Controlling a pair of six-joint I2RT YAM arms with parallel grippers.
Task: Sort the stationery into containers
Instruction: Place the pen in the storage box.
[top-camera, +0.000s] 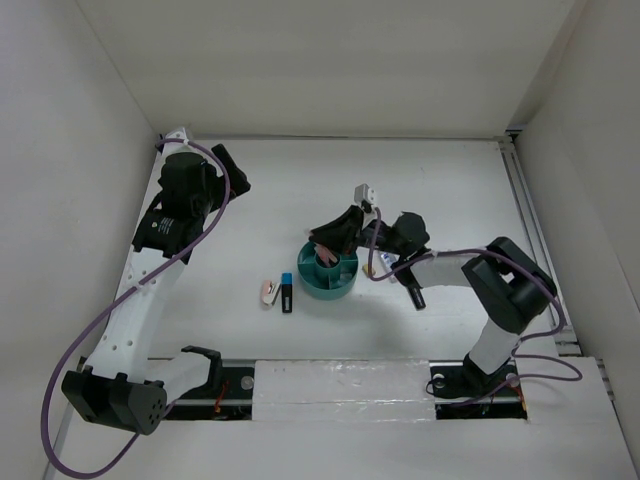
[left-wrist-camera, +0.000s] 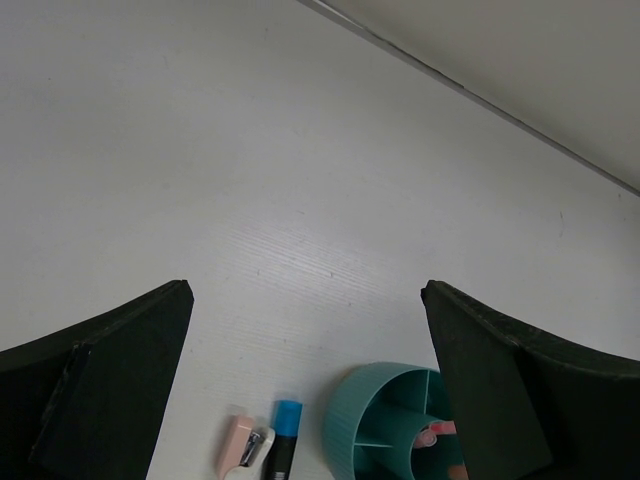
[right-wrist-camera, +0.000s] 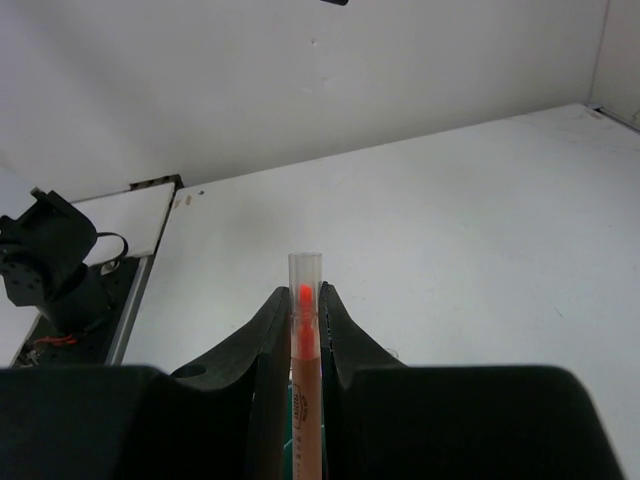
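The robot's right gripper is going to lower the upright pen into the organizer's central cup next, because that cup already holds a pink-tipped item.
The round teal organizer (top-camera: 340, 283) stands mid-table and also shows in the left wrist view (left-wrist-camera: 375, 420). My right gripper (top-camera: 328, 240) is directly over its central cup. In the right wrist view it (right-wrist-camera: 305, 292) is shut on a thin pinkish-orange pen (right-wrist-camera: 306, 400) with a clear cap, held upright. A pink-tipped item (left-wrist-camera: 438, 432) stands in the central cup. A blue-capped black marker (top-camera: 287, 293) (left-wrist-camera: 285, 425) and a small white-pink piece (top-camera: 267, 292) (left-wrist-camera: 238, 445) lie just left of the organizer. My left gripper (top-camera: 228, 172) (left-wrist-camera: 305, 290) is open and empty, high at the far left.
A small pale item (top-camera: 369, 268) lies against the organizer's right side. White walls close the table on the left, back and right. A metal rail (top-camera: 530, 230) runs along the right edge. A white strip (top-camera: 340, 385) covers the near edge between the arm bases.
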